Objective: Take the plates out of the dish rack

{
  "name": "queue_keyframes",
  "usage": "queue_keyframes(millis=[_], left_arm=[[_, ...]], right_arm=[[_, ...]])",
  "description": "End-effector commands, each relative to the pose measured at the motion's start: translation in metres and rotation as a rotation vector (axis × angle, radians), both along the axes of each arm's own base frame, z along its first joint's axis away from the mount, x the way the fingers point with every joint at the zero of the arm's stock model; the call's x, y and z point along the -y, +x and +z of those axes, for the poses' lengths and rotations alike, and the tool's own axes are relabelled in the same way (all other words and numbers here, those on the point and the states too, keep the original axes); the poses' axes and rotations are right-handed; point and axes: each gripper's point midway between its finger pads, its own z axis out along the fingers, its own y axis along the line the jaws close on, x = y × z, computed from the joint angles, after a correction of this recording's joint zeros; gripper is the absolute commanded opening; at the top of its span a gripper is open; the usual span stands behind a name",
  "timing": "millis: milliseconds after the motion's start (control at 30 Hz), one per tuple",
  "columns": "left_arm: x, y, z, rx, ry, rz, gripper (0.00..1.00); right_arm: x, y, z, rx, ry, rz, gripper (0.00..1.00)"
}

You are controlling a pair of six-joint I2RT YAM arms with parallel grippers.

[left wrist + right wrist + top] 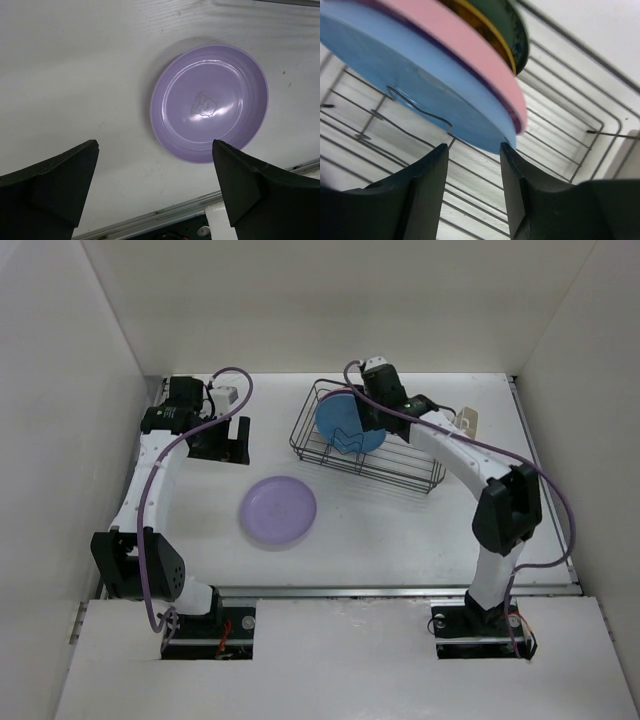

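One finger overlaps the blue plate's rim beside the pink plate point(470, 45), so my right gripper moves slightly up and outward next, then down astride that rim.
The dish rack point(412, 466) stands at the back right of the table. A blue plate point(340, 420) stands on edge in it. In the right wrist view the blue plate point(410, 65) is nearest, a pink plate point(470, 45) is behind it, then smaller dishware in orange, yellow and dark green point(507, 30). My right gripper point(364, 412) point(474, 147) is open, with its fingertips at either side of the blue plate's rim and one tip at its edge. The lavender plate point(278, 511) point(210, 102) lies flat on the table. My left gripper point(228, 448) point(155, 145) is open and empty, away from it.
A small cream cup point(468, 422) hangs on the rack's right end. White walls close in the table at left, back and right. A metal rail point(165, 215) runs along the table's near edge. The rack's wire floor point(560, 100) lies under my right gripper.
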Motion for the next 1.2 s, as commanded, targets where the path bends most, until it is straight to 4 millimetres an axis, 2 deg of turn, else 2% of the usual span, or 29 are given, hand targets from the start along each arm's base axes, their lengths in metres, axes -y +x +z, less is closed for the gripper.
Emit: queue_keyframes(millis=[0, 67, 233, 267, 333, 367, 433, 467, 533, 600, 767, 833, 867, 967, 1000, 1067, 1133, 1167], left_arm=[[0.001, -0.002, 0.012, 0.038, -0.002, -0.012, 0.96], [0.001, -0.002, 0.012, 0.038, -0.002, -0.012, 0.96], [0.002, -0.002, 0.012, 0.035, -0.008, -0.003, 0.96], [0.002, -0.002, 0.012, 0.035, -0.008, -0.003, 0.96], [0.002, -0.002, 0.012, 0.035, -0.008, -0.003, 0.96], [0.002, -0.002, 0.012, 0.035, -0.008, -0.003, 0.96], [0.0, -0.002, 0.012, 0.036, 0.0, 0.001, 0.96], [0.0, -0.003, 0.009, 0.027, 0.001, 0.001, 0.96], [0.0, -0.004, 0.012, 0.036, 0.0, 0.001, 0.96], [0.002, -0.006, 0.009, 0.026, -0.007, -0.003, 0.97], [0.002, -0.008, 0.008, 0.017, -0.007, -0.003, 0.97], [0.002, -0.008, 0.008, 0.017, -0.007, -0.003, 0.97], [0.002, -0.008, 0.008, 0.017, -0.007, -0.003, 0.97], [0.003, -0.009, 0.008, 0.017, -0.015, -0.008, 0.97], [0.003, -0.009, 0.008, 0.017, -0.015, -0.008, 0.97], [0.003, -0.009, 0.008, 0.017, -0.015, -0.008, 0.97], [0.003, -0.009, 0.008, 0.017, -0.015, -0.008, 0.97], [0.003, -0.009, 0.008, 0.017, -0.015, -0.008, 0.97]], right_arm=[[0.013, 0.002, 0.096, 0.223, 0.087, -0.029, 0.52], [0.009, 0.003, 0.092, 0.211, 0.111, 0.0, 0.52], [0.004, 0.011, 0.061, 0.153, 0.078, 0.001, 0.5], [0.002, 0.012, 0.065, 0.158, 0.087, 0.008, 0.49], [-0.003, 0.014, 0.051, 0.128, 0.084, 0.024, 0.48], [-0.005, 0.014, 0.054, 0.132, 0.095, 0.034, 0.48], [-0.002, 0.019, 0.043, 0.113, 0.084, 0.024, 0.45], [-0.005, 0.019, 0.047, 0.118, 0.096, 0.035, 0.45], [-0.009, 0.021, 0.032, 0.089, 0.091, 0.046, 0.43], [-0.008, 0.025, 0.027, 0.083, 0.093, 0.043, 0.39], [-0.009, 0.027, 0.024, 0.08, 0.078, 0.065, 0.14], [-0.003, 0.027, 0.02, 0.08, 0.036, 0.062, 0.03], [0.0, 0.027, 0.027, 0.096, 0.026, 0.056, 0.0], [0.016, 0.023, 0.039, 0.147, -0.058, 0.027, 0.0], [0.022, 0.022, 0.057, 0.19, -0.055, 0.001, 0.0], [0.028, 0.019, 0.079, 0.249, -0.065, -0.028, 0.0], [0.035, 0.012, 0.112, 0.322, -0.031, -0.047, 0.0], [0.031, 0.009, 0.129, 0.366, 0.002, -0.053, 0.0]])
